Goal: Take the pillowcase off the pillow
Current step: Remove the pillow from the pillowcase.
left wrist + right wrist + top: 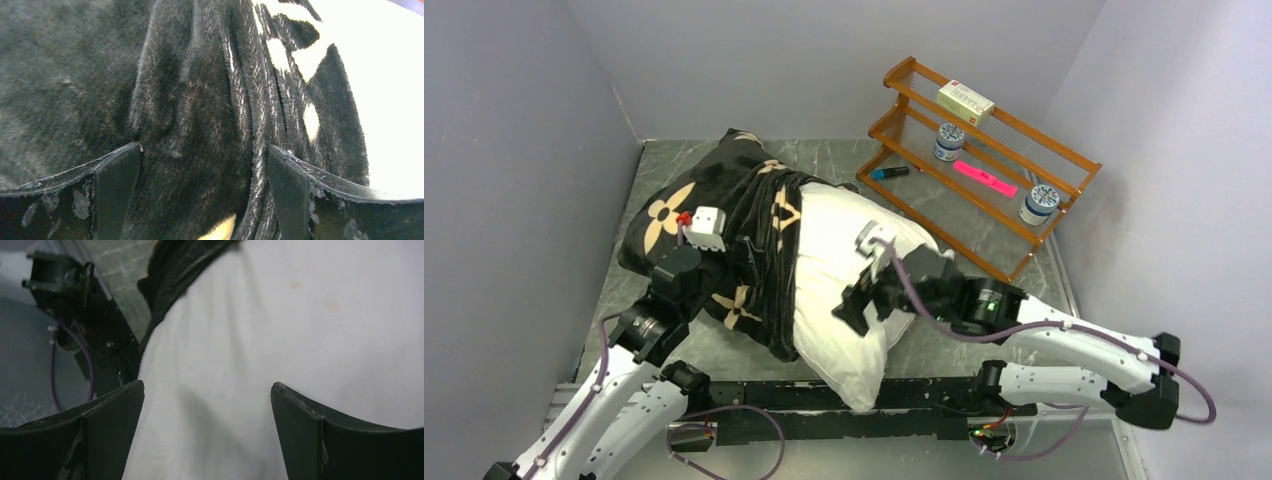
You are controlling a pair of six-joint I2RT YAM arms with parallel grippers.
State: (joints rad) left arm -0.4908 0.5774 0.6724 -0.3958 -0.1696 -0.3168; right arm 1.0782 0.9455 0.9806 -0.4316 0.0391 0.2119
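Note:
My right gripper is above the pillowcase, which lies to its left in the top view. It will go down toward it next, onto the bare pillow beside the pillowcase's open edge.
The black plush pillowcase (724,235) with tan flower motifs covers the left part of the white pillow (839,260); the pillow's right part is bare and reaches the table's near edge. My left gripper (746,248) is open, its jaws wide apart just above bunched black folds of the pillowcase (200,125) near its open edge. The bare pillow shows at the upper right of the left wrist view (390,75). My right gripper (856,302) is open over the bare pillow (260,340), its jaws either side of a soft crease, gripping nothing.
A wooden two-tier rack (984,150) stands at the back right with two small jars, a box and a pink marker; a blue-capped item (889,173) lies beside it. Grey walls close in on the left, back and right. The black base rail (844,395) runs along the near edge.

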